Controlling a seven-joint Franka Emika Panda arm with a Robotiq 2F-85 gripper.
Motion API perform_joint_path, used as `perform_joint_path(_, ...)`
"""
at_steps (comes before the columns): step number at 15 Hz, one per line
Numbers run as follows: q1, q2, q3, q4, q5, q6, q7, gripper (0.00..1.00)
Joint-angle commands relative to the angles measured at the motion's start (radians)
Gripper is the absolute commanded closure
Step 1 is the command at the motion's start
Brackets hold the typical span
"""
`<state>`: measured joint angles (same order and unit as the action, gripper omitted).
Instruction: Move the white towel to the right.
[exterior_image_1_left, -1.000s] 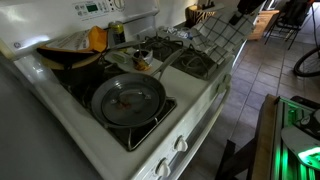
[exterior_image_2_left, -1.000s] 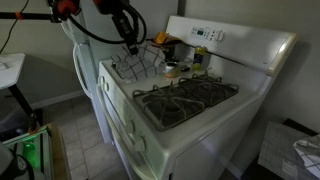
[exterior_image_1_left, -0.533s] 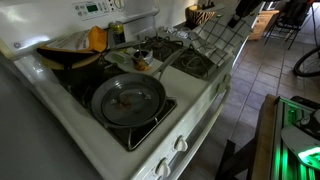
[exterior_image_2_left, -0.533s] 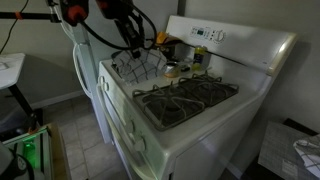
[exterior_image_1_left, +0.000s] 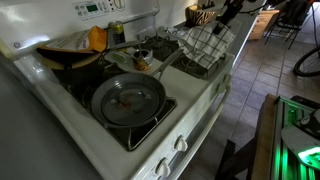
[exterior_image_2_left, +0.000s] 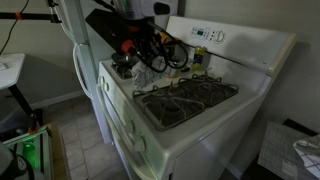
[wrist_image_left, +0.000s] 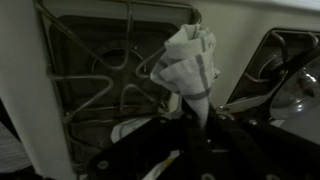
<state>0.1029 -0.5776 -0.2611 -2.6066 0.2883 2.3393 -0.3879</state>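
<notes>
My gripper holds the white towel and next needs to carry it away from the frying pan. It should go down over the bare burner grates and release the towel there, since that spot is open.
The white towel (exterior_image_1_left: 205, 41) with its dark grid check is bunched up over the far burner of the white stove (exterior_image_1_left: 200, 110). In the wrist view the towel (wrist_image_left: 188, 58) is gathered into a cone that runs into my dark gripper (wrist_image_left: 197, 118), which is shut on it above the burner grate (wrist_image_left: 95, 75). In an exterior view my gripper (exterior_image_1_left: 223, 17) is at the towel's top. In an exterior view my arm and gripper (exterior_image_2_left: 135, 52) are low over the stove's far corner and hide the top of the towel.
A round dark grey frying pan (exterior_image_1_left: 128, 98) sits on the near burner; its edge shows in the wrist view (wrist_image_left: 300, 92). A small metal pot (exterior_image_1_left: 142, 58) and orange items (exterior_image_1_left: 95, 38) stand by the back panel. Bare grates (exterior_image_2_left: 190, 95) cover the near burners.
My gripper has come down towards the burner with the towel. The towel hung spread out before; now it is bunched and lower over the grate.
</notes>
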Motion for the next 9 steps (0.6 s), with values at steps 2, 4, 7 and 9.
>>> perform_joint_path(2, 0.066, 0.119, -0.060, 0.068, 0.134, -0.028, -0.130, 0.97)
perform_joint_path(4, 0.061, 0.168, -0.073, 0.082, 0.163, -0.031, -0.172, 0.97)
perform_joint_path(7, 0.021, 0.247, -0.052, 0.097, 0.133, -0.011, -0.180, 0.97)
perform_joint_path(9, -0.007, 0.289, -0.034, 0.104, 0.108, 0.009, -0.177, 0.97)
